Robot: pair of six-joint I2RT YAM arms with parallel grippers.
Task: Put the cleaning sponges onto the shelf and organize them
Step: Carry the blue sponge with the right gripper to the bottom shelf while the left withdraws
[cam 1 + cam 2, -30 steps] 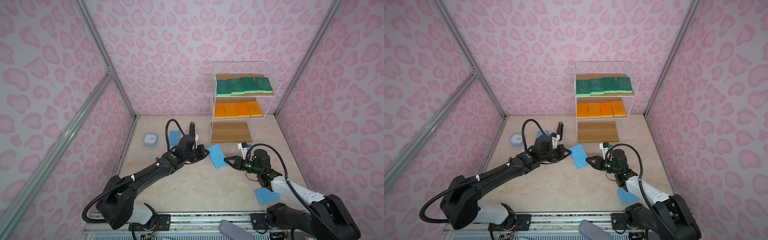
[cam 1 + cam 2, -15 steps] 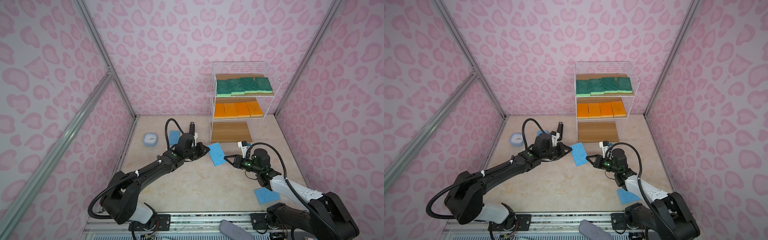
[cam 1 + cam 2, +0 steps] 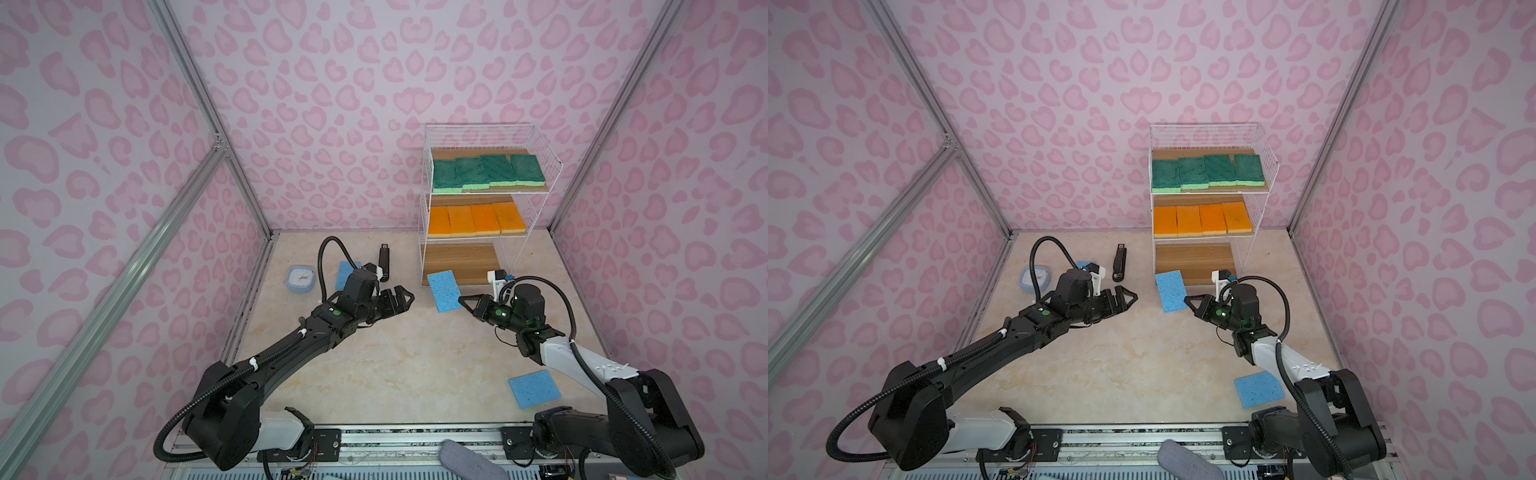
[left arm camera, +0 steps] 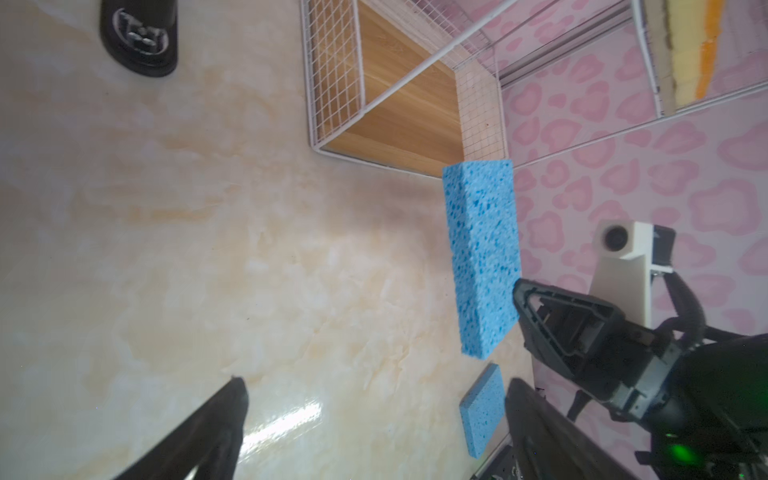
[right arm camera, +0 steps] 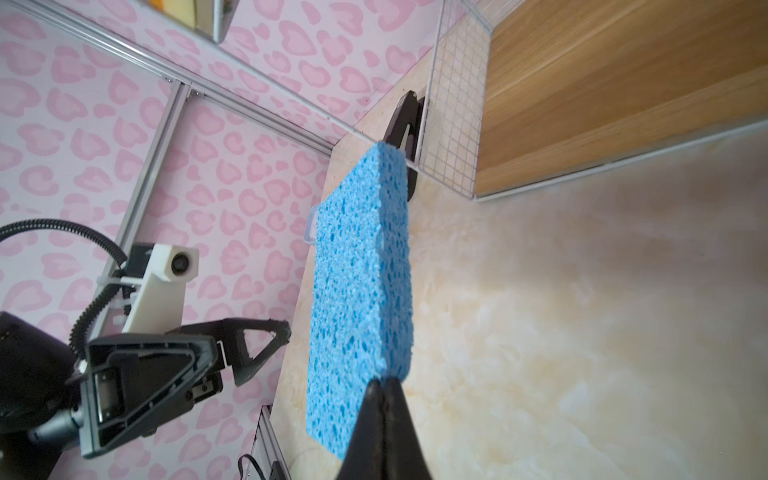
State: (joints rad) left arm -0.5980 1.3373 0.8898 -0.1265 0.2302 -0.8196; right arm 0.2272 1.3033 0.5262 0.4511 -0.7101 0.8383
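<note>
My right gripper carries the light-blue sponge outward onto the bottom board's end by the stapler-like bar [image 5: 520, 120] and releases it next, since that end lies bare.
My right gripper [image 3: 462, 300] [image 5: 384, 384] is shut on the near edge of a light-blue sponge [image 3: 444, 291] [image 5: 361, 270]. It holds the sponge in the air in front of the shelf's bare bottom board [image 3: 461, 259] [image 3: 1196, 257]. My left gripper [image 3: 402, 297] [image 4: 376, 382] stands open and empty, a short way left of that sponge [image 4: 482, 257]. Several green sponges [image 3: 486, 170] fill the top board and several orange sponges [image 3: 478, 219] the middle one. A second blue sponge [image 3: 534, 388] [image 4: 482, 409] lies on the table beside my right arm. A third blue sponge [image 3: 344, 272] lies partly hidden behind my left wrist.
A small light-blue clock [image 3: 300, 279] sits at the back left of the table. A black stapler-like bar [image 3: 384, 259] [image 4: 139, 37] lies just left of the shelf. Pink patterned walls close in three sides.
My right gripper shut on the blue sponge. My left gripper then opened, let go of it and drew back slightly. The sponge has shifted a little toward the shelf.
</note>
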